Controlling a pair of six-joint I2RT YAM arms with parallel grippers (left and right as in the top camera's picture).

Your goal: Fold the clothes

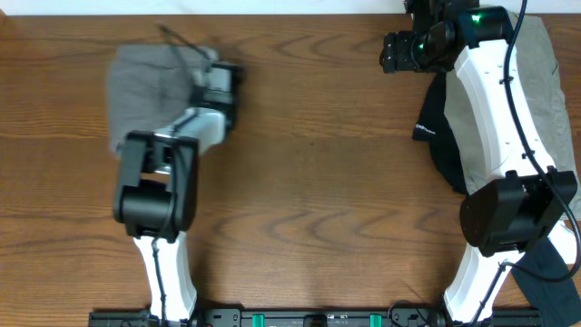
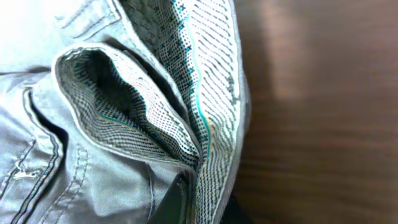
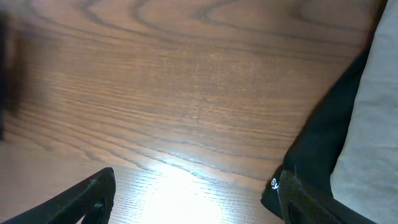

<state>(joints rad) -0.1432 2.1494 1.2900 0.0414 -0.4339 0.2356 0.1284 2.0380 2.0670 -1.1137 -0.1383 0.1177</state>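
Note:
The tabletop is open past the shorts (image 1: 150,86) to the left gripper's left in the overhead view, so the robot should next drag the waistband in that gripper over there and let go of it.
The grey shorts (image 1: 150,86) lie bunched at the far left of the table. My left gripper (image 1: 222,82) is at their right edge, shut on the waistband. In the left wrist view the pale speckled waistband lining (image 2: 199,93) with a teal stripe folds over, grey cloth and pocket stitching (image 2: 37,162) to the left, and a dark finger (image 2: 177,199) pinches the band at the bottom. My right gripper (image 1: 397,52) is open and empty over bare wood at the far right; its two dark fingers (image 3: 193,196) frame the table.
A black garment with white lettering (image 1: 438,127) and a paler khaki-beige garment (image 1: 545,73) lie under the right arm. Both show in the right wrist view, black (image 3: 323,143) and beige (image 3: 373,124). Wood table (image 1: 318,163) lies between the arms.

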